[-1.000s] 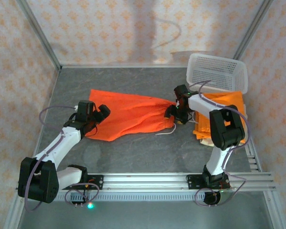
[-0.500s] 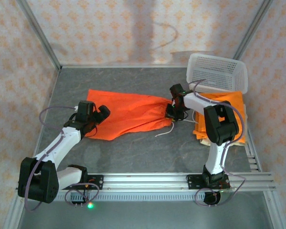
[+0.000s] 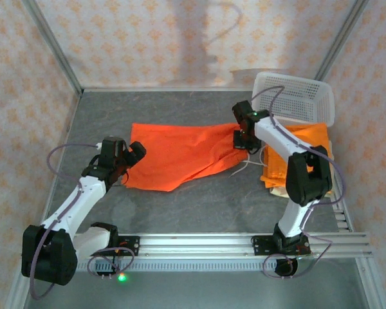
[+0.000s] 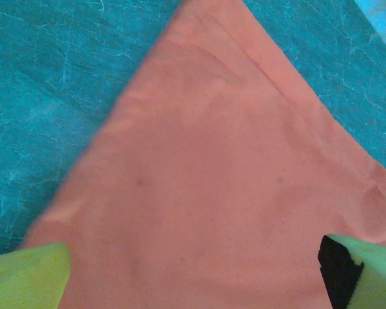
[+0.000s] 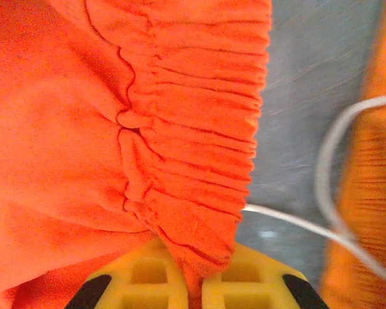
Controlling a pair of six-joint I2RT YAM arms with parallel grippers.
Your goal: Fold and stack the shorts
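My right gripper carries the waistband up and toward the folded stack next. It then will swing the waistband toward the leg end of the shorts (image 3: 148,156) and release it in the air, as the shorts, folded lengthwise, still need the fold from waistband to leg end.
Bright orange shorts (image 3: 180,154) lie spread across the middle of the table. My right gripper (image 3: 242,138) is shut on their gathered waistband (image 5: 193,193) at the right end, and the cloth is pinched between its yellow fingers (image 5: 138,286). A white drawstring (image 3: 244,168) trails from that end. My left gripper (image 3: 125,158) stands open over the left leg corner of the shorts (image 4: 212,180), with its fingertips (image 4: 26,277) wide apart above the cloth. Folded orange shorts (image 3: 302,158) lie stacked at the right.
A white mesh basket (image 3: 294,98) stands at the back right, just behind the folded stack. Patterned walls close in the back and both sides. A metal rail (image 3: 244,243) runs along the near edge.
The right gripper closed on the waistband and pulled it back and slightly right. The shorts shifted right, and the left gripper rose a little.
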